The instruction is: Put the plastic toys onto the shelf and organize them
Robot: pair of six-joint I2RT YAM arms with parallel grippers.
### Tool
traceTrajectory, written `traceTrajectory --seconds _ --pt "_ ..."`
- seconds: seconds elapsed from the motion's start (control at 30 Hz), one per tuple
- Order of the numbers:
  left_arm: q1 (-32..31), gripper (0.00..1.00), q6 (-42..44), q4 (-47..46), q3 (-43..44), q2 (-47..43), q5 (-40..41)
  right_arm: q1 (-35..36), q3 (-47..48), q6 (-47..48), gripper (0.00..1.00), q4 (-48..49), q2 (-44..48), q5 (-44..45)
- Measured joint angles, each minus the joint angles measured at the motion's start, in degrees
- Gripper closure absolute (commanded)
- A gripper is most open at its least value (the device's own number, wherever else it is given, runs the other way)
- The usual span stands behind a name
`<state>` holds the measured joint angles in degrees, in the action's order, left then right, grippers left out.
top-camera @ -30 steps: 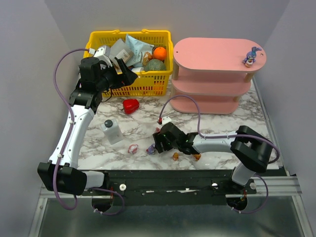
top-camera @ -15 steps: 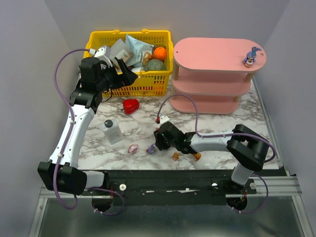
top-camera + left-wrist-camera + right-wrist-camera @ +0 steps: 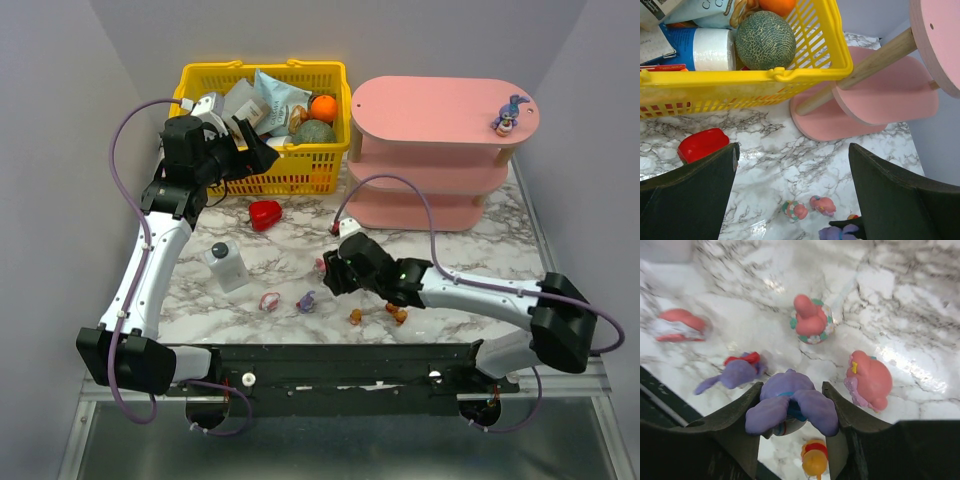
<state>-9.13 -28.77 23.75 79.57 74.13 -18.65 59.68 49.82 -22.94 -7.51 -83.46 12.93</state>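
I will move my right gripper up and outward over the top board's near edge (image 3: pixel 443 130) and let go of the held bunny there, because that edge is bare beside the standing bunny.
My right gripper (image 3: pixel 331 274) (image 3: pixel 792 390) is shut on a purple-blue bunny (image 3: pixel 790 405) and holds it a little above the marble table. Below it lie another purple bunny (image 3: pixel 735 374) (image 3: pixel 306 301), three pink toys (image 3: pixel 812 320) (image 3: pixel 867 380) (image 3: pixel 677 324) and an orange bear (image 3: pixel 814 460). Two orange bears (image 3: pixel 355 316) (image 3: pixel 398 316) lie near the front edge. One bunny (image 3: pixel 510 113) stands on the top board of the pink shelf (image 3: pixel 430 105) at its right end. My left gripper (image 3: pixel 255 150) (image 3: pixel 792 147) is open and empty, high beside the yellow basket.
The yellow basket (image 3: pixel 262 175) (image 3: pixel 740 80) with a melon, an orange and packets stands at the back left. A red heart (image 3: pixel 264 213) (image 3: pixel 702 144) and a white bottle (image 3: pixel 226 265) are on the left of the table. The shelf's lower boards (image 3: pixel 880 95) show at the right.
My right gripper has lifted and moved right and a little back with the purple bunny in it; its elbow has swung out to the right. The left arm has not moved.
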Motion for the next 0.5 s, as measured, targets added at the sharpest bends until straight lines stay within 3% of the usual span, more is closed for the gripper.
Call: traceTrajectory --seconds 0.23,0.5 --pt "0.0 0.01 -0.02 0.0 0.02 0.7 -0.02 -0.94 16.11 0.28 0.79 -15.82 6.8 4.9" --pt "0.0 0.01 -0.02 0.04 0.02 1.2 -0.04 -11.39 42.36 0.98 0.79 -34.71 5.66 12.41"
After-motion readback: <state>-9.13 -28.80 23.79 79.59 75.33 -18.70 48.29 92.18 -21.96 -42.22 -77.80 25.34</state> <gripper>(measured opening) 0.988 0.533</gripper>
